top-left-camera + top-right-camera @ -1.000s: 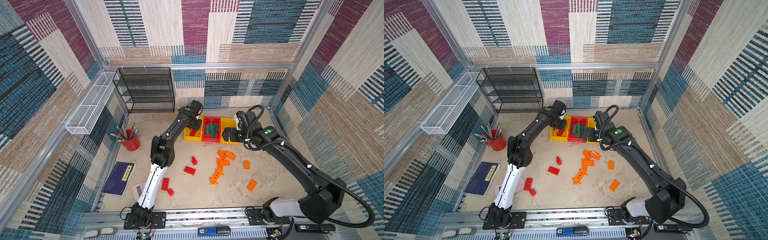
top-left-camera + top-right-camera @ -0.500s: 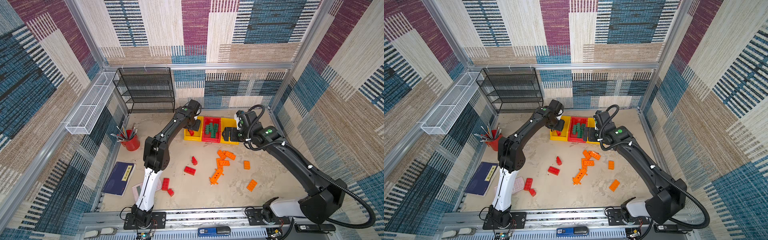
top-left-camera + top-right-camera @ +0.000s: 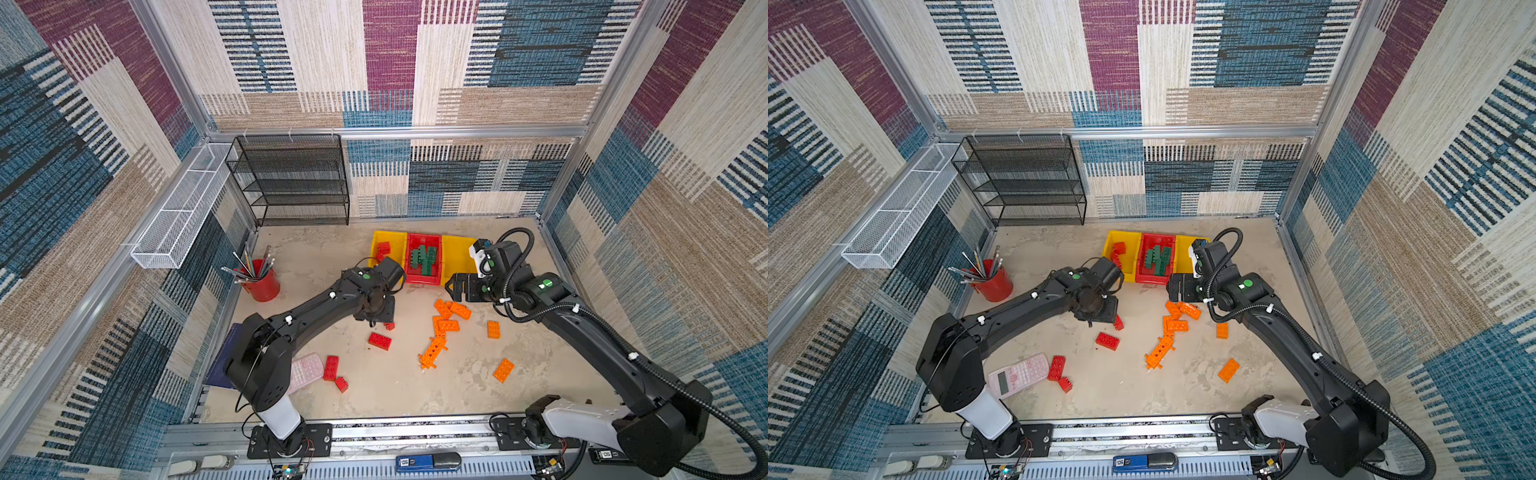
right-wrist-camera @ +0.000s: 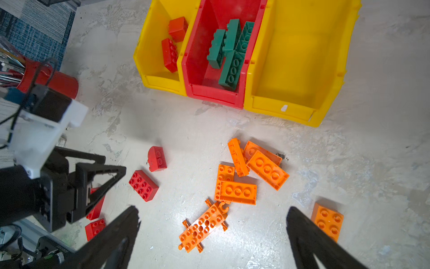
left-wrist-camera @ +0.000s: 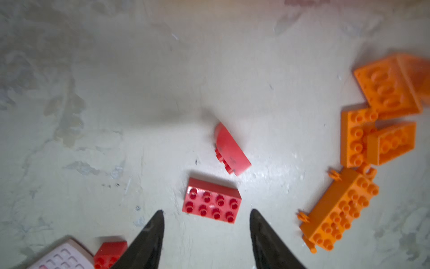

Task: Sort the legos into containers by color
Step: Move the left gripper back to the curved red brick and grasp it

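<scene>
My open left gripper moves down and turns onto the rounded red brick (image 3: 1118,322) (image 5: 230,149) next, because the brick lies at an angle to the fingers' opening.
Three containers stand in a row at the back: a yellow bin (image 4: 149,46) with two red legos, a red bin (image 4: 197,58) with green legos, and a bare yellow bin (image 4: 295,58). My left gripper (image 5: 206,212) is open and hangs just above a red eight-stud brick (image 5: 211,205) on the floor, beside a rounded red brick (image 5: 230,149). Two more red bricks (image 3: 331,368) lie near the front. My right gripper (image 4: 212,209) is open and empty above the orange holed beam (image 4: 203,227) and a cluster of orange bricks (image 4: 237,192).
A red pencil cup (image 3: 262,282) stands at the left. A pink calculator (image 3: 305,370) and a dark notebook (image 3: 220,361) lie by the left arm's base. A black mesh shelf (image 3: 291,183) and a white wire basket (image 3: 183,212) line the back left.
My left gripper has drawn back from the left yellow bin toward the front and now hangs over the red bricks on the floor. The right arm has moved a little toward the front.
</scene>
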Motion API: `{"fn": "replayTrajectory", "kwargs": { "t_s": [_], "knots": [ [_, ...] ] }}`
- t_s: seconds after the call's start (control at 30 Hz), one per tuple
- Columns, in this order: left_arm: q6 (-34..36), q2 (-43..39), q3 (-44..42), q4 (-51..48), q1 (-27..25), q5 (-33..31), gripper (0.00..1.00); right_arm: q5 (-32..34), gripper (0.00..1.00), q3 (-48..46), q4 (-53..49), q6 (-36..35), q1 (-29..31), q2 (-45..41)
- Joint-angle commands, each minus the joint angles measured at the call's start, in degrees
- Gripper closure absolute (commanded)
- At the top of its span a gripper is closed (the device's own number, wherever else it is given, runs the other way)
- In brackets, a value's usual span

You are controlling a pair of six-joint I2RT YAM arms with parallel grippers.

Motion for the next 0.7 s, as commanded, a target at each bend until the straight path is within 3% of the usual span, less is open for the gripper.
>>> {"fn": "replayTrajectory", "kwargs": {
  "t_s": [0.0,0.2,0.67],
  "knots": [
    [-7.91,0.41,-1.33,4.0,-1.82,0.12,0.4,-1.53,0.0,-0.32,2.31,-0.65,-0.07,-1.08],
    [-11.2,3.99,-1.49,8.17,-2.59,-0.91,0.39,-0.25,0.0,-0.52,-0.37,-1.03,-0.01,-3.7],
    [-11.17,14.04,3.92,7.77,-1.88,-1.83,0.45,2.88,0.0,-1.37,-6.03,2.43,-0.01,-10.75]
  ]
}}
